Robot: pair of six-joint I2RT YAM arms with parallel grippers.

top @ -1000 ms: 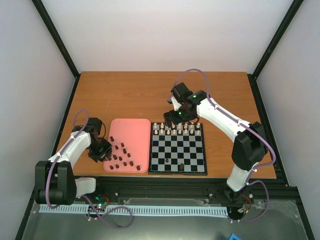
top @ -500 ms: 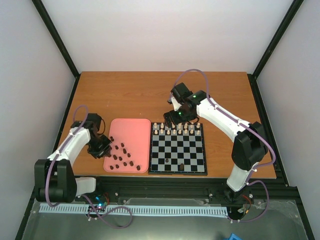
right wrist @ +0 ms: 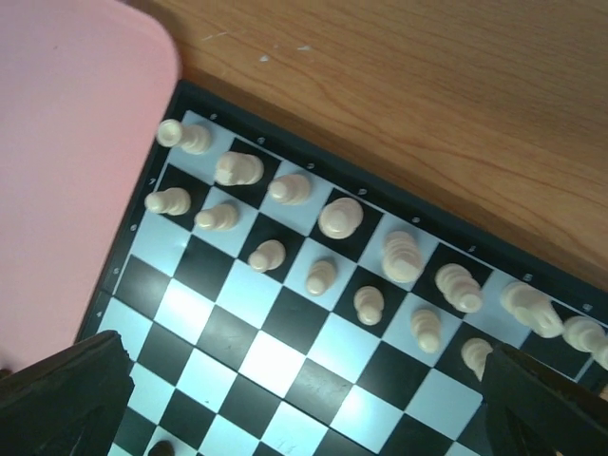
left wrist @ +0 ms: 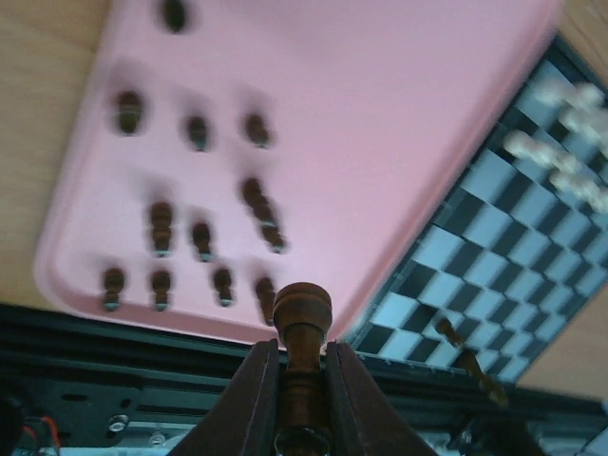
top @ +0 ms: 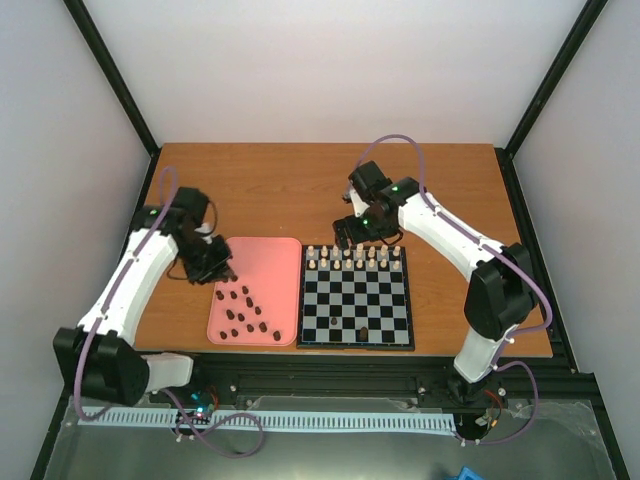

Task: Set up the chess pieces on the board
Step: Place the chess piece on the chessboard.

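The board's near-row square beside the taller dark piece is empty, so next I need to swing my left gripper right in the top view over it, lower and release.
Several dark chess pieces lie on the pink tray, left of the board. My left gripper hangs above the tray's left edge, shut on one dark brown piece; its round base sticks out past the fingertips. In the left wrist view the other dark pieces lie below on the tray, beside the board. Two dark pieces stand on the board's near rows. My right gripper hovers over the board's far edge, open and empty, its fingers wide apart above the board.
Cream-white pieces fill the board's two far rows, directly under my right gripper; the right wrist view shows these cream pieces upright. Bare wooden table lies behind tray and board. A black rail runs along the near edge.
My left gripper closed on a dark piece at the tray's left side, then rose and moved toward the far-left part of the tray. The right arm shifted only slightly.
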